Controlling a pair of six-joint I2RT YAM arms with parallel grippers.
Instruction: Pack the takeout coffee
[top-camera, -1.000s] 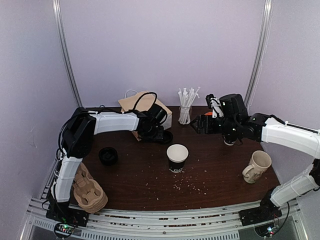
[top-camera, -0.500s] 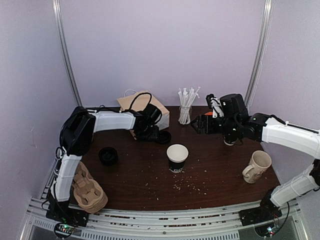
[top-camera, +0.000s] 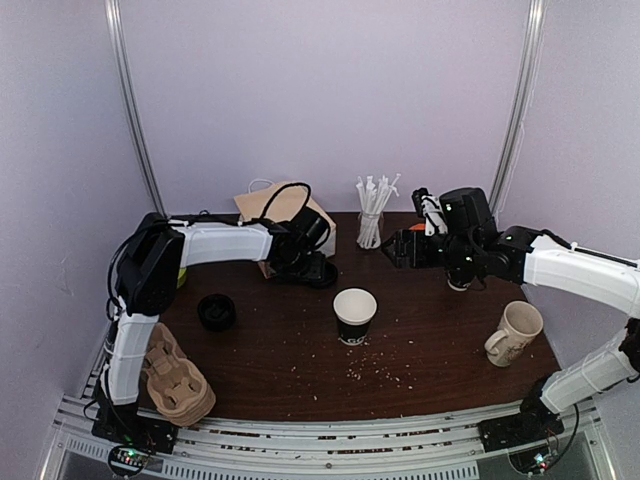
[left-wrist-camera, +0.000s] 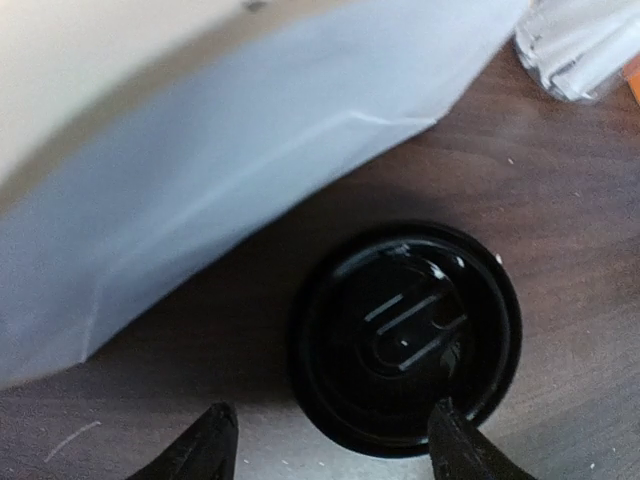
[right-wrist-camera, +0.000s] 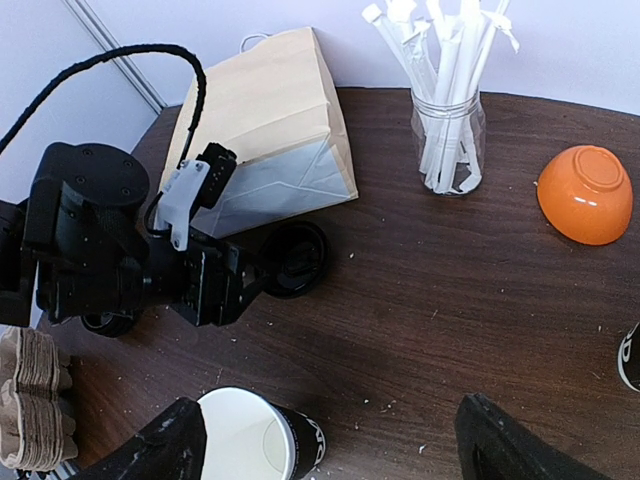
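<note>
The black plastic lid is just below the left gripper, and its near rim already shows between the gripper's fingers. The left gripper needs to go down to it next, with its open fingers on both sides of that rim.
The black paper cup stands upright and lidless at the table's middle, its white inside showing; it also shows in the right wrist view. A black plastic lid lies flat on the table beside the paper bag. My left gripper is open just over the lid's near edge, its right fingertip overlapping the rim; in the top view it sits at the bag's foot. My right gripper is open and empty, held above the table right of the straws.
A glass jar of wrapped straws stands at the back. An orange bowl lies upside down behind my right arm. A cream mug stands at the right. A second black lid and stacked cardboard carriers are at the left.
My left gripper has shifted slightly left toward the bag, with the lid still at its fingertips. The right arm and the cup have not moved.
</note>
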